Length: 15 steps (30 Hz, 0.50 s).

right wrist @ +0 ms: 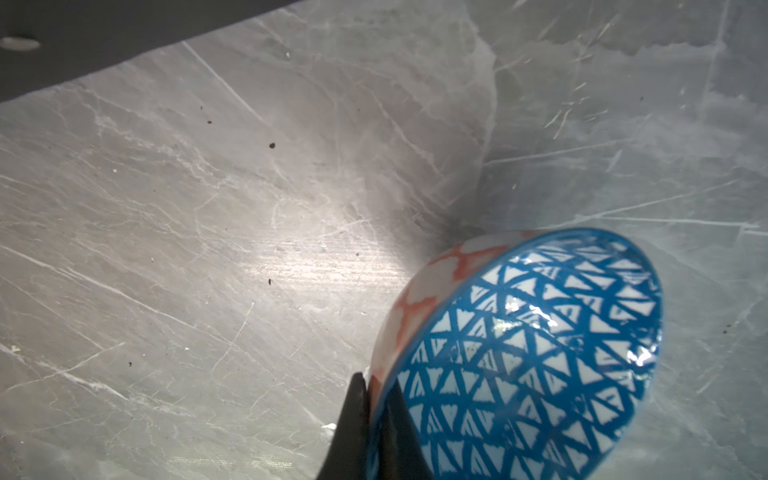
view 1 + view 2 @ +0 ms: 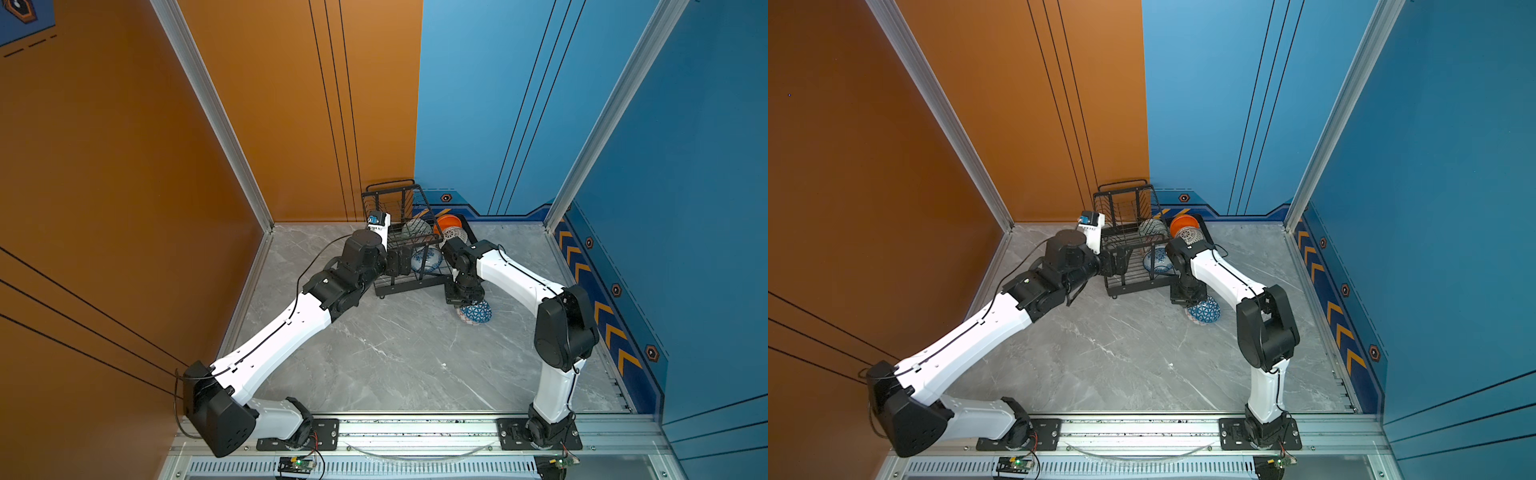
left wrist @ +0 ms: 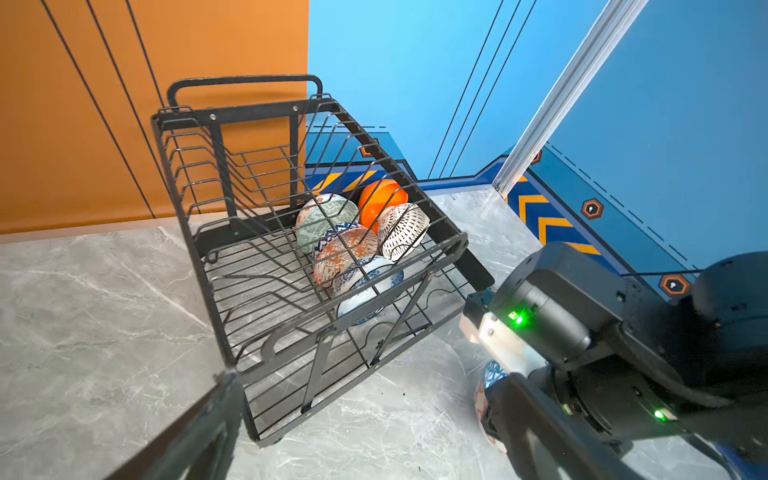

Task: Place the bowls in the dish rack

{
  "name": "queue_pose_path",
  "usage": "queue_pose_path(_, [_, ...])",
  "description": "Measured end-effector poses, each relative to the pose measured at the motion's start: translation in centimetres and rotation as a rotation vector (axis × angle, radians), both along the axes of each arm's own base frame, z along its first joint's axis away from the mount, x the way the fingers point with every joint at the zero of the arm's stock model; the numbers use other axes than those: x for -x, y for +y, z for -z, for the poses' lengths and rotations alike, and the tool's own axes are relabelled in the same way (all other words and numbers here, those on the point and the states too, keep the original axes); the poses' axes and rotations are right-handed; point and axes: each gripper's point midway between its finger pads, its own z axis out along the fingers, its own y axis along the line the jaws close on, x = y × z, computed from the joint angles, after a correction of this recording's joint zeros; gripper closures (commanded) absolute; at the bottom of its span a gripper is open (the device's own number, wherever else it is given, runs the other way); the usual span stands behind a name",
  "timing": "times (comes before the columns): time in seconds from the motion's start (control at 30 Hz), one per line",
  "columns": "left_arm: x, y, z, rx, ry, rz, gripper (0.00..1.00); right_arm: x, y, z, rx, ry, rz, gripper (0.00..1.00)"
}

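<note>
My right gripper holds the blue-white triangle bowl and next needs to go down toward my left gripper and release it. Bare tabletop in front of the rack is below on that side.
The black wire dish rack stands at the back of the table. Inside it lie the plain orange bowl, pale green bowl, white-black lattice bowl, orange-white diamond bowl and blue-white floral bowl. My right gripper is shut on the rim of the blue-white triangle bowl. That bowl is tilted, low over the table by the rack's front right corner. My left gripper is open at the rack's front left side, holding nothing.
The grey marble table is walled by an orange panel on the left and blue panels at the back and right. The right arm's wrist sits close to the rack's near corner. A metal rail runs along the front.
</note>
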Motion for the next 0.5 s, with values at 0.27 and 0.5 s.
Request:
queue_pose_path(0.27, [1.8,1.4,1.0,0.031,0.017,-0.047,0.02,0.6,1.7,0.6,0.008,-0.003,-0.04,1.0])
queue_pose_path(0.5, [2.7,1.7,1.6,0.044,0.043,-0.068,0.02,1.2,3.2,2.6,0.062,0.019,-0.095,1.0])
